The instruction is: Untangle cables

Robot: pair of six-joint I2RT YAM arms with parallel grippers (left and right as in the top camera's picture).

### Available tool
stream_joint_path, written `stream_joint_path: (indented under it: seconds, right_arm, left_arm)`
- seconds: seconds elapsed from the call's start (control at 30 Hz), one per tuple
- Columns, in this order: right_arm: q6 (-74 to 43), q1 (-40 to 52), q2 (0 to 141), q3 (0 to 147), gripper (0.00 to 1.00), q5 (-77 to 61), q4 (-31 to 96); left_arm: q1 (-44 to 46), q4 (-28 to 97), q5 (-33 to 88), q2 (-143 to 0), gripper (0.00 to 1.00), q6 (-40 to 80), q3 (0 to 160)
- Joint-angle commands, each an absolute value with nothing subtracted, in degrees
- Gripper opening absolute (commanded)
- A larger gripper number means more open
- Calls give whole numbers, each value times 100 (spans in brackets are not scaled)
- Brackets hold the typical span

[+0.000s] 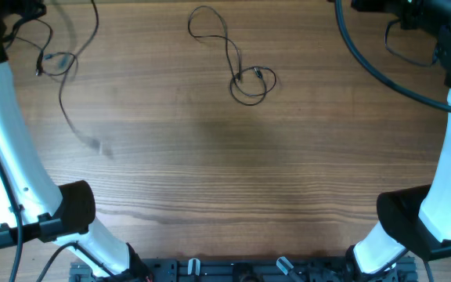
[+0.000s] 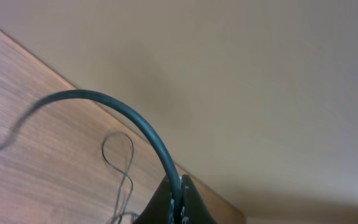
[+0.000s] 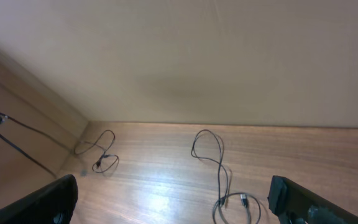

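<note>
I will move my left gripper left and down next toward the left side of the table [image 1: 41, 108] and then let go of the held cable, because it hangs raised across the small cable loop [image 1: 53, 63].
A thin black cable [image 1: 245, 78] lies in two loops at the table's far middle, a tiny plug inside the nearer loop. It also shows in the right wrist view [image 3: 219, 168] and the left wrist view [image 2: 126, 180]. My left gripper [image 2: 180, 193] is shut on another black cable [image 2: 123, 112], which arcs up out of the jaws. In the overhead view this cable [image 1: 65, 110] hangs blurred at the far left. A small cable loop [image 1: 53, 63] sits by it and shows in the right wrist view [image 3: 101, 158]. My right gripper [image 3: 179, 205] is open and empty, raised high on the right.
Both white arms [image 1: 6, 149] stand at the table's left and right sides, with the right arm's thicker black cable [image 1: 374, 66] at the far right corner and the left arm's down the near left side. A beige wall [image 3: 197, 56] rises behind the table's far edge.
</note>
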State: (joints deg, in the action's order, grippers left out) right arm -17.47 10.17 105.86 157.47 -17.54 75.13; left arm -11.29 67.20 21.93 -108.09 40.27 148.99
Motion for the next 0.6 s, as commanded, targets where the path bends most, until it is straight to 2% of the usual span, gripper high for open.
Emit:
stream_joint_path:
  seconds: [0.0,0.17,0.57]
  right_arm:
    - [-1671,1015,10667,15738,100,-1806,7682]
    - [-1671,1015,10667,15738,100,-1806,7745]
    - [-1820,1015,10696,15738,100,-1833,7782]
  left_arm:
    - [-1111,6993,2491,-10781,4,3568,14916]
    - [-1396,7577,1957,-10877,4,3472,14916]
    - [-2515,8042,1916,-11321,4,3695,14914]
